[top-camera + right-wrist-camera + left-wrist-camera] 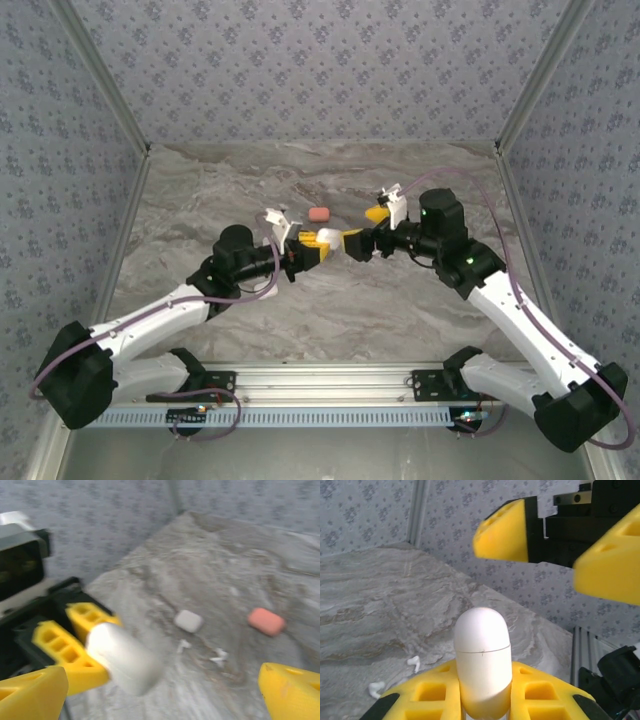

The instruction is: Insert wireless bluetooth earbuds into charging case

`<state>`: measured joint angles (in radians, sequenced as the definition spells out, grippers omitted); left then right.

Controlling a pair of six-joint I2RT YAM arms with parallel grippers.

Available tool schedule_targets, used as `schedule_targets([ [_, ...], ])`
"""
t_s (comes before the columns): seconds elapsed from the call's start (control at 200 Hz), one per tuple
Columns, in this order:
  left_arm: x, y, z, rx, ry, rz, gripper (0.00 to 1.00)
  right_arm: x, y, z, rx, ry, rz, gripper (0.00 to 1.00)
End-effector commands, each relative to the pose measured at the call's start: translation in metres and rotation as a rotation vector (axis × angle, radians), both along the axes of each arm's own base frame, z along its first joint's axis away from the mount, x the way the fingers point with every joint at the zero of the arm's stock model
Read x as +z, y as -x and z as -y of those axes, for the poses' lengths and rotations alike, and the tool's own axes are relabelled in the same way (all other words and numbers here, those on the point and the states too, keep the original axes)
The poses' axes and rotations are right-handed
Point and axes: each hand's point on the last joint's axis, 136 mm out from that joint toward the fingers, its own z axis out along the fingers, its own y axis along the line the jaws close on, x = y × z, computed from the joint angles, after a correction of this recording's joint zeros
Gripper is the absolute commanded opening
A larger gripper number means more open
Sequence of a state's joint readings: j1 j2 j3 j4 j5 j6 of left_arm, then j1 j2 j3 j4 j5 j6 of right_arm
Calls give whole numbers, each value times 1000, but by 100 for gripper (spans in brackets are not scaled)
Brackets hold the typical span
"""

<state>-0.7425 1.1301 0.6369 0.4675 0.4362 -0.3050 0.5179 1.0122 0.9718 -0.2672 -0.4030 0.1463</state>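
My left gripper tilts outward and down toward the bare tabletop beside the coral-red case next and releases the charging case there, since its lid is shut.
My left gripper [484, 676] is shut on a white pebble-like charging case [482, 652], which stands up between its yellow fingers with the lid seam closed. From above, the case [331, 239] hangs over the middle of the table in the left gripper [316, 245]. My right gripper [365, 229] faces it with its jaws wide open, just past the case's free end and not touching it. In the right wrist view the case [125, 657] lies ahead of the open right gripper [160, 700]. Small white earbuds [183, 645] [219, 656] lie on the table, and also show as earbuds [413, 663] below the left gripper.
A second white case [189, 621] and a coral-red case [266, 621] rest on the marble table beyond the earbuds; the coral-red case [319, 214] sits just behind the two grippers. Patterned walls enclose the table on three sides.
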Motion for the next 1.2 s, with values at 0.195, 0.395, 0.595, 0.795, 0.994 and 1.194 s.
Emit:
schedule_targets([
  [0.195,-38,-77,-39,216,-130,-216,0,-43,-32,60,-352,107,-132,100],
  [0.395,-81,-145,-83,326,-124,-420,0,-63,-34,59,-358,106,-200,100],
  [0.595,-129,-190,-95,324,-138,-592,0,-75,-34,56,-359,93,-232,100],
  [0.795,-167,-212,-88,314,-122,-717,0,-81,-32,59,-367,110,-244,100],
  [0.994,-195,-220,-85,324,-107,-791,6,-84,-30,60,-366,108,-242,100],
  [1.194,-215,-223,-85,340,-112,-829,18,-85,-29,59,-357,111,-247,100],
])
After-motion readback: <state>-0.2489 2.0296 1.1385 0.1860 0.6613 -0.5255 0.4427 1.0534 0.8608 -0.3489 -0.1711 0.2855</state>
